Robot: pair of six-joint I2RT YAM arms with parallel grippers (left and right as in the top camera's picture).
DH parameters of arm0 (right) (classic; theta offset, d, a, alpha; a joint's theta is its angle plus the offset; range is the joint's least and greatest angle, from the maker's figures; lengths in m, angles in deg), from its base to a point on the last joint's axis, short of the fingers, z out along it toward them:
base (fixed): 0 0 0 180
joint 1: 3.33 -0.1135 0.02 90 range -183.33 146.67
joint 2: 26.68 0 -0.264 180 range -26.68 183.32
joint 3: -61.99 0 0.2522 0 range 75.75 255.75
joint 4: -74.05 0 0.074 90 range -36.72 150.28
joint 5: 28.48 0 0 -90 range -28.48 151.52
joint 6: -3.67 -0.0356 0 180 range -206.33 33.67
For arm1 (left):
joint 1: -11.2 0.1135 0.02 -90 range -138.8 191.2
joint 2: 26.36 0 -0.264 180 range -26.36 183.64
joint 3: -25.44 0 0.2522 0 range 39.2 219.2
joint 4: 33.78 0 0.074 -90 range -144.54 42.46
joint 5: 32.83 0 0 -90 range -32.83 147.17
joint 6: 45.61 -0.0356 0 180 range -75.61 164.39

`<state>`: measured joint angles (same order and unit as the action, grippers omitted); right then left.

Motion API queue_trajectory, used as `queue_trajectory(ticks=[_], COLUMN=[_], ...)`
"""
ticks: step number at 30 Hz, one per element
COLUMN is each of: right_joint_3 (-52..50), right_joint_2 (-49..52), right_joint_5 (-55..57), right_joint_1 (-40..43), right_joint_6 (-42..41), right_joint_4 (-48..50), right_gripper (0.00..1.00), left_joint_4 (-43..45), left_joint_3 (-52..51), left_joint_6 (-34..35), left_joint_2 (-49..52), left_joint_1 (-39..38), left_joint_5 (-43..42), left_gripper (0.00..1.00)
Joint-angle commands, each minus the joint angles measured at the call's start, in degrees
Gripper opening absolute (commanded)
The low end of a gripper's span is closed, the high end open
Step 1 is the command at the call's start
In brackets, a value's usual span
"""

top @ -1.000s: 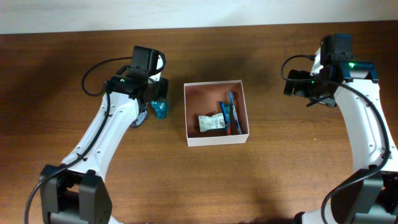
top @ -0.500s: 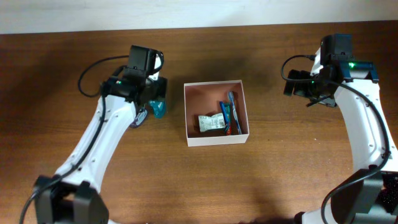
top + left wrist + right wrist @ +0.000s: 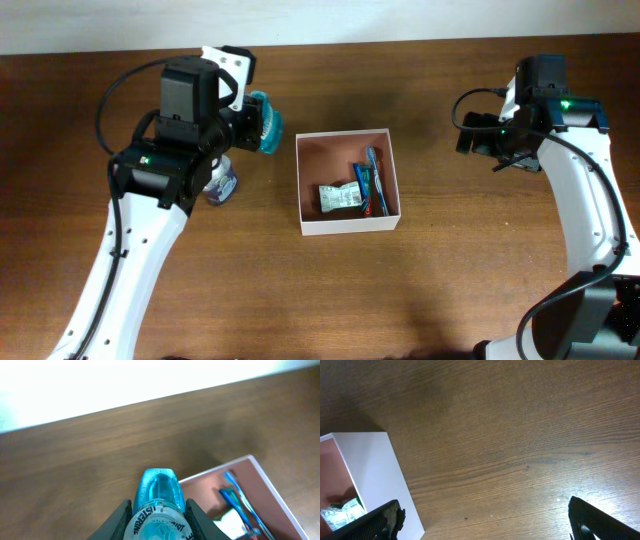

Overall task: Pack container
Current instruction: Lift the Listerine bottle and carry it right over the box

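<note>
The left gripper swings to the right in the overhead view and down next to release the bottle, as the container's far corner by the bottle (image 3: 319,153) is bare.
The container (image 3: 347,140), a shallow white-walled box with a pinkish-brown inside, sits mid-table and holds a toothbrush (image 3: 372,180) and a small wrapped packet (image 3: 340,197). My left gripper (image 3: 262,122) is shut on a blue Listerine bottle (image 3: 158,502) and holds it lifted, just left of the container's far left corner. In the left wrist view the container (image 3: 265,487) lies below and to the right of the bottle. My right gripper (image 3: 482,517) is open and empty over bare wood, right of the container (image 3: 375,460).
A second small bottle with a purple label (image 3: 222,186) stands on the table left of the container, under my left arm. The table's far edge meets a white wall (image 3: 100,385).
My left gripper has lifted the blue bottle off the table, nearly straight up. The right arm has not moved.
</note>
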<state>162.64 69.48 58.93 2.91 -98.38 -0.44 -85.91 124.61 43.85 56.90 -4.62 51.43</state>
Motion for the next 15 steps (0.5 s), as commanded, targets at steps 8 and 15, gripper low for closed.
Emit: queue_trajectory(ticks=[8, 15], right_joint_3=[0.44, 0.44], right_joint_2=[-0.28, -0.28], right_joint_5=[0.48, 0.48], right_joint_1=[0.22, 0.22], right_joint_6=[-0.28, -0.28], right_joint_4=[0.02, 0.02], right_gripper=[0.98, 0.99], left_joint_4=[1.88, 2.1], left_joint_3=[1.86, 1.86], left_joint_6=[-20.98, -29.27], left_joint_2=[2.01, 6.16], left_joint_1=[-0.35, -0.72], left_joint_5=[-16.44, -22.95], left_gripper=[0.15, 0.14])
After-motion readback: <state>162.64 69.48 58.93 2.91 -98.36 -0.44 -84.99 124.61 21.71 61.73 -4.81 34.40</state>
